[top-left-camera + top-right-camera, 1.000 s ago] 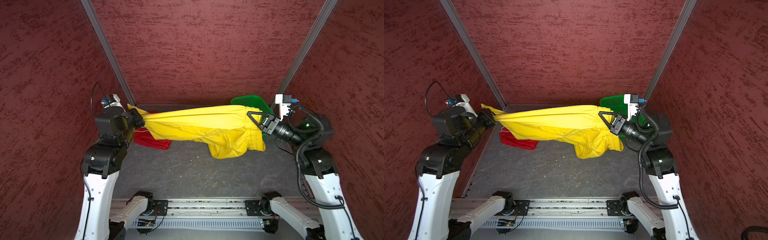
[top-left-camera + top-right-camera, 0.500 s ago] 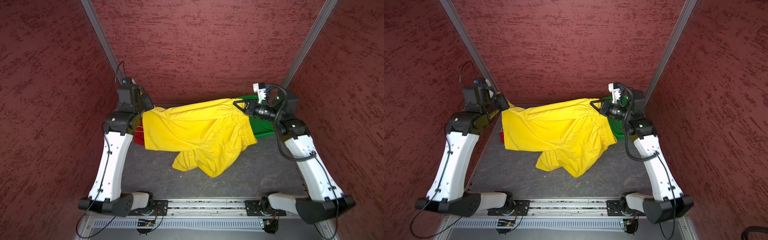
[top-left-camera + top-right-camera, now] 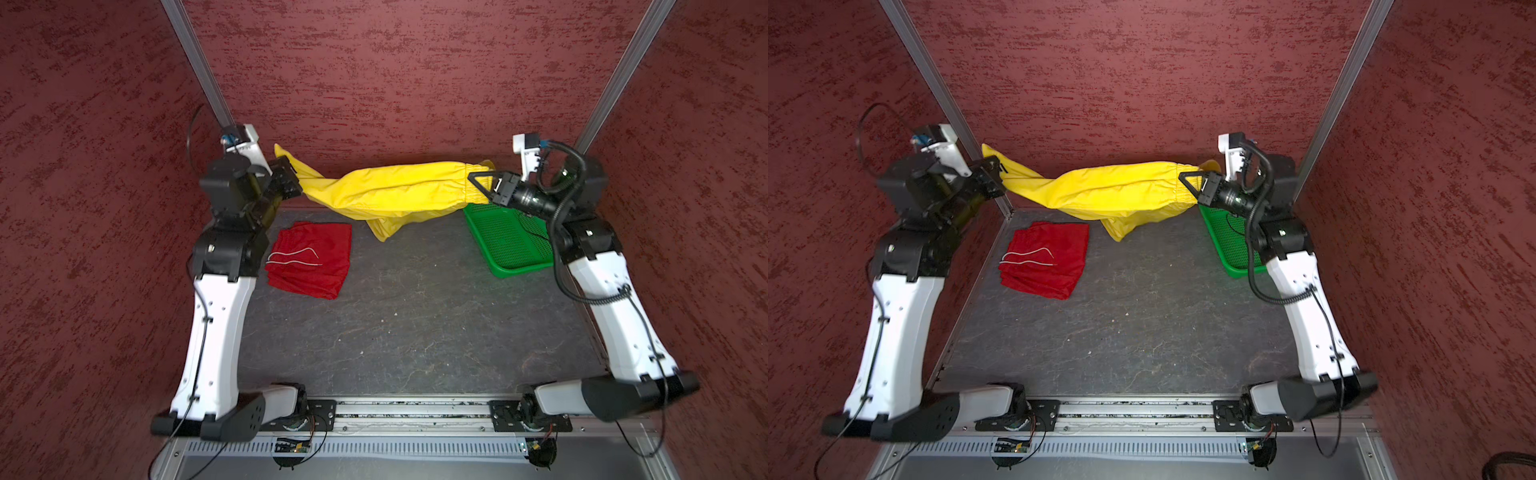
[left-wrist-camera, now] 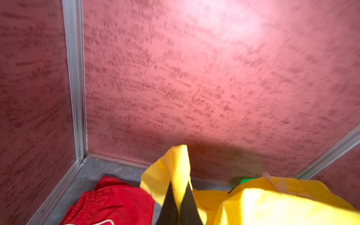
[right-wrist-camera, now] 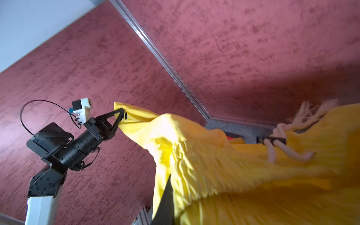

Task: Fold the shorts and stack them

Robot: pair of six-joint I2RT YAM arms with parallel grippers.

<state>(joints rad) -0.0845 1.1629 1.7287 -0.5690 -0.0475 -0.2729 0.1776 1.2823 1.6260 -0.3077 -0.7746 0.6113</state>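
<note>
My left gripper moves down and back next. It releases the leg corner on the tabletop between red shorts (image 3: pixel 309 259) and rail, because that stretch lies empty.
The yellow shorts (image 3: pixel 395 193) (image 3: pixel 1113 191) hang in the air near the back wall, between both grippers. My left gripper (image 3: pixel 291 168) (image 3: pixel 995 171) is shut on a leg corner; in the left wrist view its gripper (image 4: pixel 179 184) pinches yellow cloth (image 4: pixel 272 204). At the elastic waistband my right gripper (image 3: pixel 478 183) (image 3: pixel 1187 180) is shut; the right wrist view shows this gripper (image 5: pixel 171 187) buried in gathered yellow fabric (image 5: pixel 214 155). One leg droops toward the table. The red shorts (image 3: pixel 309 259) (image 3: pixel 1044 259) lie folded on the left, white drawstring on top.
A green perforated basket (image 3: pixel 511 245) (image 3: pixel 1229 245) sits at the back right, under my right wrist. Dark red walls with metal corner posts (image 3: pixel 199 62) close in the grey table (image 3: pixel 415 324) on three sides. A rail (image 3: pixel 415 411) runs along the front edge.
Both grippers have lifted and moved closer together near the back wall, letting the yellow shorts slacken. The folded red shorts are now fully uncovered.
</note>
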